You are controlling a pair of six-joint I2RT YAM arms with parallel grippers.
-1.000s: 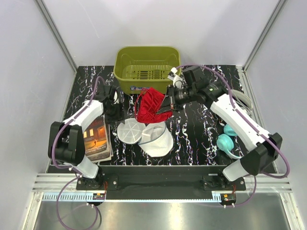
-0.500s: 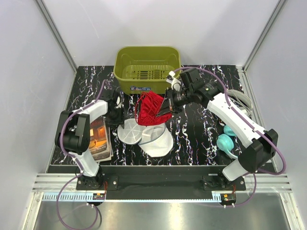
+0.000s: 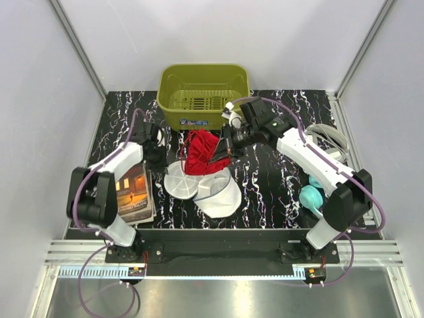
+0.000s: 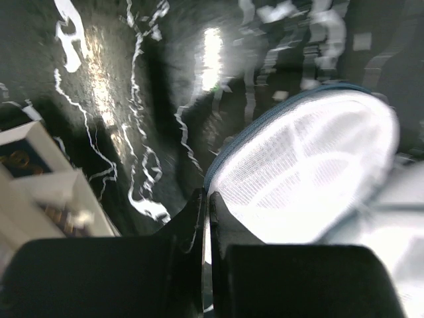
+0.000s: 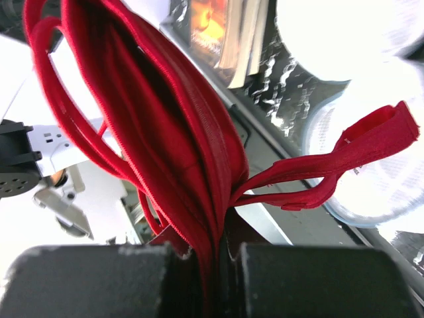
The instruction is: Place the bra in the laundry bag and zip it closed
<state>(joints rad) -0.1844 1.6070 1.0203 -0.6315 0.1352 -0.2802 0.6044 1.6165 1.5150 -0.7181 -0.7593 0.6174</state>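
The bra (image 3: 197, 153) still hangs above the laundry bag's far edge. I need to bring my right gripper back and down into the laundry bag's opening (image 3: 213, 183) to release it.
The red bra (image 3: 197, 153) hangs bunched above the far edge of the laundry bag (image 3: 215, 194), with my right gripper (image 3: 221, 152) shut on it. In the right wrist view the bra (image 5: 165, 132) rises from the closed fingers, a strap looping right over the white mesh bag (image 5: 381, 192). The bag lies open, its round lid (image 3: 180, 180) flopped to the left. My left gripper (image 3: 161, 161) sits at the lid's left rim. In the left wrist view it (image 4: 207, 197) is shut, its tips pinching the blue-grey rim of the mesh lid (image 4: 305, 165).
An olive-green basket (image 3: 202, 96) stands at the back, just behind the bra. A book (image 3: 132, 192) lies left of the bag, under the left arm. Teal headphones (image 3: 311, 195) and a white grey-rimmed item (image 3: 333, 138) sit on the right.
My left gripper has closed at the bag's rim. The right arm has carried the bra a little left and nearer, over the bag.
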